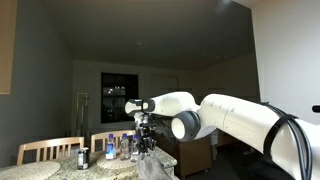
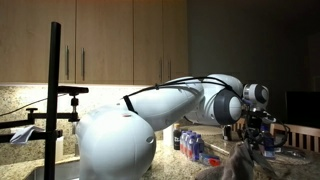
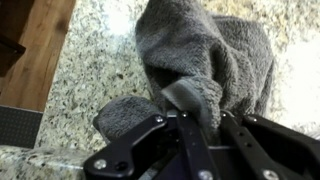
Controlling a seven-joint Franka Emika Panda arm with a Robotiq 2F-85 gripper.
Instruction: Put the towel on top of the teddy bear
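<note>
The towel still hangs from my gripper's fingers, so my gripper will next bring the fold of the towel down and toward the counter's edge by the wood floor, and then let it go.
The towel (image 3: 205, 50) is a limp grey cloth that hangs in thick folds over the speckled granite counter (image 3: 90, 60). My gripper (image 3: 206, 118) comes in from the bottom of the wrist view and is shut on a fold of the towel. In both exterior views the gripper (image 1: 147, 128) (image 2: 262, 128) is above the counter with the towel (image 1: 150, 162) (image 2: 238, 162) draping down from it. A lower part of the cloth bulges at the left of the fingers (image 3: 185, 125). No teddy bear shows in any view.
Several bottles (image 1: 118, 147) (image 2: 193, 145) stand on the counter close to the gripper. Wooden chairs (image 1: 48, 150) line the counter's far side. A woven placemat (image 2: 298, 153) lies beyond the gripper. A camera stand (image 2: 55, 90) rises near the robot's base. Wood floor (image 3: 40, 50) lies past the counter's edge.
</note>
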